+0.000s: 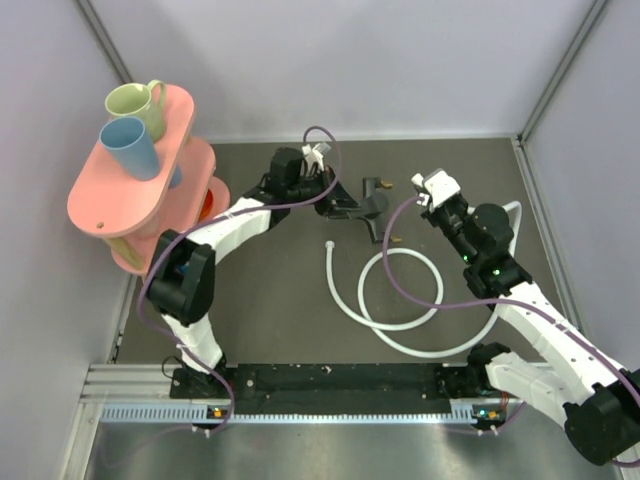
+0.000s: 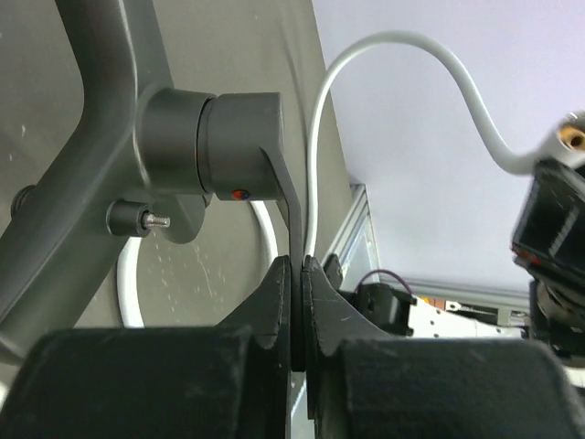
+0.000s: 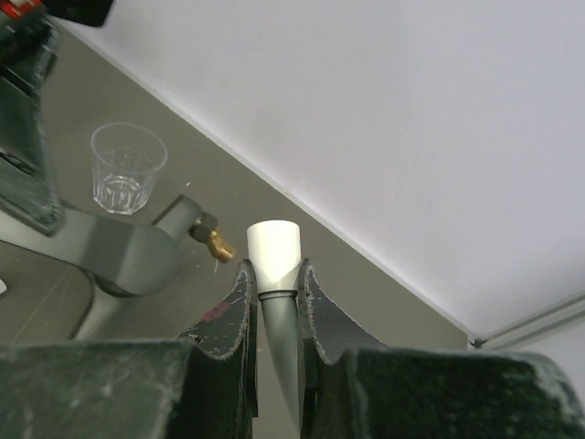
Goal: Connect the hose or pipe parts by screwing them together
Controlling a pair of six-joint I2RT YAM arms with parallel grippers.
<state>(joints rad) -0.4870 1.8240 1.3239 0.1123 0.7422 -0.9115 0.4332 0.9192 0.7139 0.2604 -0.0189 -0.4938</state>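
Note:
My left gripper moves back toward the rack's side next, then lowers the fitting [image 1: 372, 200] onto the open table beside the hose's loose end.
The dark T-shaped fitting [image 1: 372, 200] hangs above the middle of the table, and my left gripper [image 1: 340, 208] is shut on it. In the left wrist view the jaws [image 2: 300, 265] pinch a thin flat blade of the fitting [image 2: 183, 137]. The white hose [image 1: 400, 295] lies in loops on the table and rises to my right gripper [image 1: 422, 188]. That gripper [image 3: 274, 270] is shut on the hose's white end connector [image 3: 274, 249], held upright. The connector stands just right of the fitting's brass tip [image 3: 218, 243], apart from it.
A pink three-tier rack [image 1: 100, 205] with a green mug [image 1: 140, 105] and a blue mug [image 1: 130, 146] stands at the back left. A clear cup [image 3: 128, 169] sits beyond the fitting. Grey walls close in the table. A metal rail [image 1: 330, 385] runs along the near edge.

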